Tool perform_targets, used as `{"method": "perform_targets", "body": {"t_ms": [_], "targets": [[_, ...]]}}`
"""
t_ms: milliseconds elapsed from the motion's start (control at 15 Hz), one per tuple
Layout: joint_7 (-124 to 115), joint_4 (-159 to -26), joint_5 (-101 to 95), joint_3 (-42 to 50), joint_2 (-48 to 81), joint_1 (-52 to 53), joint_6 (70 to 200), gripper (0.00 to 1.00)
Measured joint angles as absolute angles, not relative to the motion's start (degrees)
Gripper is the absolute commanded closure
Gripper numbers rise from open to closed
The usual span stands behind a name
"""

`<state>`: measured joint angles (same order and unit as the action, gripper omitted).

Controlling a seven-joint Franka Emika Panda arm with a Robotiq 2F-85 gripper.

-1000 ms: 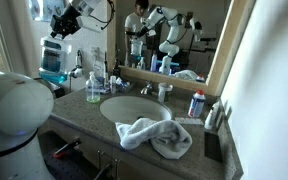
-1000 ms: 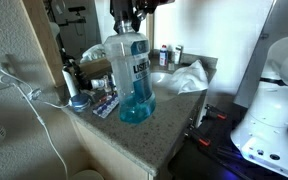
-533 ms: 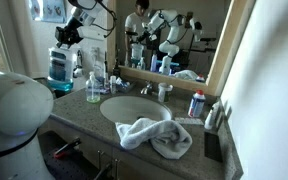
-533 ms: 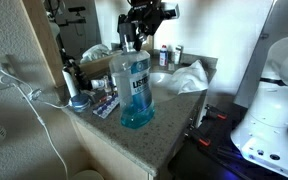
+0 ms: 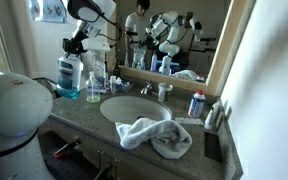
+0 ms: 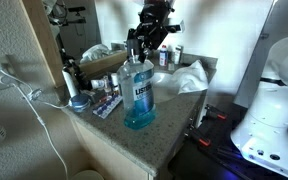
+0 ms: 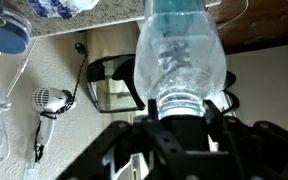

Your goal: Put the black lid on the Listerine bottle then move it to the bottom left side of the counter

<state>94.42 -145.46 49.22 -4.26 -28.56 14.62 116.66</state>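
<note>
The gripper lowers the bottle toward the counter's front edge next, onto the bare stone (image 6: pixel 151 132) beside it, and lets go of the bottle's top, since that spot is clear.
The Listerine bottle (image 5: pixel 70 76) is large and clear, with blue liquid in its lower part. It stands upright at the left end of the counter (image 5: pixel 84 118); whether its base touches the stone I cannot tell. In the exterior view from the counter's end, the bottle (image 6: pixel 138 95) is near the counter's (image 6: pixel 159 140) front edge. My gripper (image 5: pixel 77 46) (image 6: pixel 141 48) comes from above and is shut on its neck. In the wrist view the fingers (image 7: pixel 180 112) clamp the black lid on top of the bottle (image 7: pixel 179 50). The black lid is on the bottle, between the jaws.
An oval white sink (image 5: pixel 134 108) sits mid-counter with a crumpled white towel (image 5: pixel 156 137) in front. A green soap bottle (image 5: pixel 93 88) stands next to the Listerine bottle. A blue can (image 5: pixel 196 103) is at the right. An electric toothbrush (image 6: pixel 72 86) and small packets are by the wall.
My gripper has carried the Listerine bottle down and in toward the sink side of the counter's left end. It now hangs lower and more upright.
</note>
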Motion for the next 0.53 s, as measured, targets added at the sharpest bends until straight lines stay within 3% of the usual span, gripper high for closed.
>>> {"method": "perform_targets", "body": {"t_ms": [533], "targets": [[97.73, -148.38, 50.22, -3.34, -28.41, 14.16, 117.56, 0.77]]}}
